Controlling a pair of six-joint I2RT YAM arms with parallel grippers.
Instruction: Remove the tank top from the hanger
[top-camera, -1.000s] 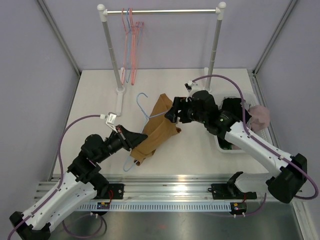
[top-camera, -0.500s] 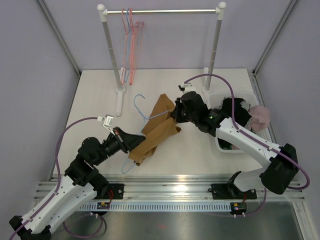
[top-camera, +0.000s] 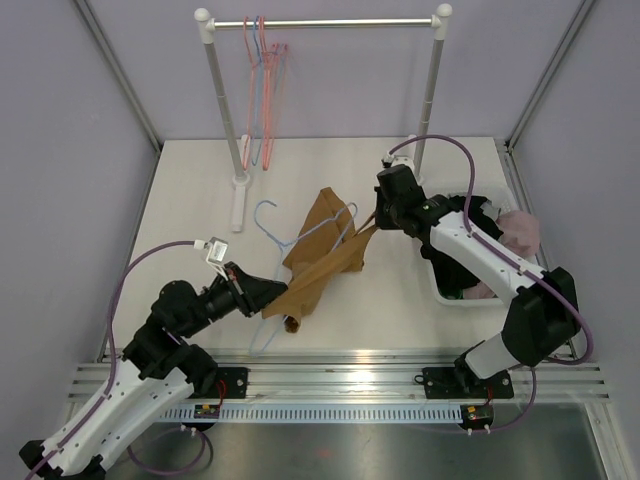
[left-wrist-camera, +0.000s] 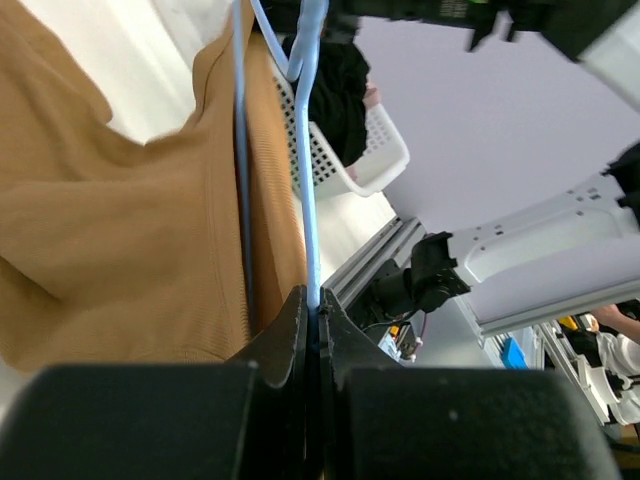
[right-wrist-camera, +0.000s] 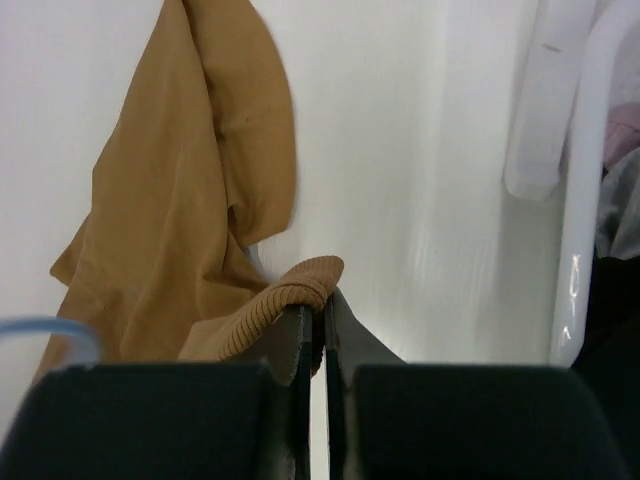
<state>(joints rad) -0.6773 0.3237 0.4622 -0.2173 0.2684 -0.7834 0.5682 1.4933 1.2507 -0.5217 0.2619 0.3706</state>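
Observation:
The ribbed edge goes back toward my base with my right gripper next, then comes free over the tank top (top-camera: 332, 262) (right-wrist-camera: 205, 310).
The tan tank top (top-camera: 318, 258) lies crumpled mid-table, still threaded on a light blue wire hanger (top-camera: 268, 214) whose hook points far-left. My left gripper (top-camera: 268, 293) sits at the garment's near-left end. In the left wrist view it (left-wrist-camera: 313, 305) is shut on the hanger's wire (left-wrist-camera: 308, 170), with the tank top (left-wrist-camera: 120, 250) to its left. My right gripper (top-camera: 374, 224) is at the garment's right side, with a strap stretched toward it. In the right wrist view it (right-wrist-camera: 320, 310) is shut on a ribbed strap of the tank top (right-wrist-camera: 190, 190).
A white clothes rack (top-camera: 325, 22) stands at the back with pink and blue hangers (top-camera: 262, 90) on its rail. A white basket (top-camera: 445, 290) holding dark and pink clothes sits at the right, close behind my right arm. Rack posts stand on the far table edge.
My right gripper shut on the tank top's strap and pulled it back and to the right. The left arm drew the hanger toward the near left, so the garment is stretched out.

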